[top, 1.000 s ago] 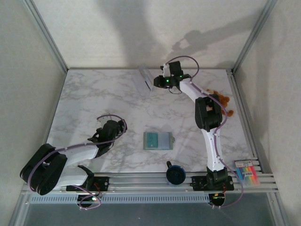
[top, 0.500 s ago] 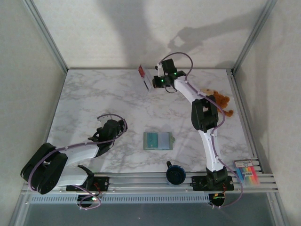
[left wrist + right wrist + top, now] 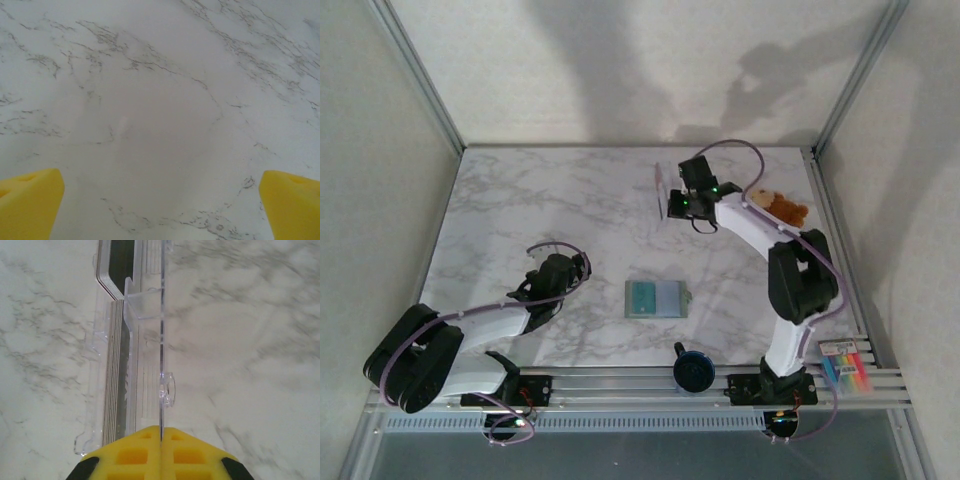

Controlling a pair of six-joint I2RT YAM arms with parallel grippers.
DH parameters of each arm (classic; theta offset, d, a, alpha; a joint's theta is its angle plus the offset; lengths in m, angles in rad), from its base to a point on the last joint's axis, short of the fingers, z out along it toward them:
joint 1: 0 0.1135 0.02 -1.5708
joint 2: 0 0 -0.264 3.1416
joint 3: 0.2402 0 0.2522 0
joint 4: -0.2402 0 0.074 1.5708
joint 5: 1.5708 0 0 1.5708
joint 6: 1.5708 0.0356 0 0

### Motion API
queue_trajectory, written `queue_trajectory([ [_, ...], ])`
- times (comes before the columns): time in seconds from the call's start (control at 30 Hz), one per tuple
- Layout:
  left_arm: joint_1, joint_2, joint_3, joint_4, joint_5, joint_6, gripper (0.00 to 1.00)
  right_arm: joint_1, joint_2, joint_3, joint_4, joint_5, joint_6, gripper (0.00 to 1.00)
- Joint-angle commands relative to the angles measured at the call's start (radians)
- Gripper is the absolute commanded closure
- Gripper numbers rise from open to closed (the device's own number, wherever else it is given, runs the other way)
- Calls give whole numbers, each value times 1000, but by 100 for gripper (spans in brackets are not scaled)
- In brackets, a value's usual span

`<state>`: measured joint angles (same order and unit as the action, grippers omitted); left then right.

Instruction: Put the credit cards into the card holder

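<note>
My right gripper moves back and down next and releases the thin side of the clear plastic case (image 3: 660, 184), as bare marble lies below and back from the gripper.
The card holder (image 3: 656, 298) lies open on the marble table, grey-green with a paler teal inside. My right gripper (image 3: 676, 206) (image 3: 161, 429) is shut on the thin wall of a clear plastic case (image 3: 660, 184) (image 3: 148, 335) and holds it on edge above the table's back half. Several credit cards (image 3: 113, 400) stand edge-on in a stack inside that case, so their colours do not show. My left gripper (image 3: 572, 268) (image 3: 160, 205) rests low over bare marble left of the card holder. It is open, with its yellow fingers (image 3: 27, 200) wide apart and nothing between them.
A brown plush toy (image 3: 781, 208) lies at the table's right edge, just behind my right arm. A black round object (image 3: 693, 369) sits on the front rail, and a multicoloured pack (image 3: 846, 364) at the front right. Frame posts and walls close in the table.
My right gripper has shut on the clear case at the back and carried it right and nearer. The plush toy is still partly covered by my right arm. The left arm has not moved.
</note>
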<state>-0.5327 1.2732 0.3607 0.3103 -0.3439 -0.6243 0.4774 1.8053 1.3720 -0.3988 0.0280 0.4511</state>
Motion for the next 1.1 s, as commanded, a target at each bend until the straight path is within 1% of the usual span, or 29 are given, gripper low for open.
queue_trajectory([
  [0.0, 8, -23, -13, -10, 3, -3, 0, -3, -115, -137, 118, 104, 128, 100],
  [0.1, 8, -14, -17, 0, 19, -12, 0, -3, -191, -237, 133, 105, 148, 100],
  [0.23, 10, 17, 2, -5, 40, -18, 0, -3, -289, -367, 187, 150, 125, 100],
  [0.33, 10, 26, 3, 3, 52, -24, 0, -5, -301, -407, 183, 145, 121, 100],
  [0.43, 8, 29, 13, -11, 46, -30, 0, -6, -318, -455, 220, 125, 108, 100],
  [0.63, -26, 46, 36, -20, 6, -49, 0, -20, -293, -447, 204, 119, 73, 100],
  [0.8, -65, 37, 50, -22, -30, -20, 1, -33, -285, -446, 196, 109, 63, 100],
  [0.87, -68, 41, 46, -17, -30, -22, 0, -35, -283, -451, 201, 111, 53, 97],
  [0.93, -71, 33, 47, -21, -43, -19, 0, -39, -275, -459, 213, 111, 49, 96],
  [1.07, -73, 14, 31, -15, -51, -17, 0, -42, -262, -470, 228, 71, 52, 95],
])
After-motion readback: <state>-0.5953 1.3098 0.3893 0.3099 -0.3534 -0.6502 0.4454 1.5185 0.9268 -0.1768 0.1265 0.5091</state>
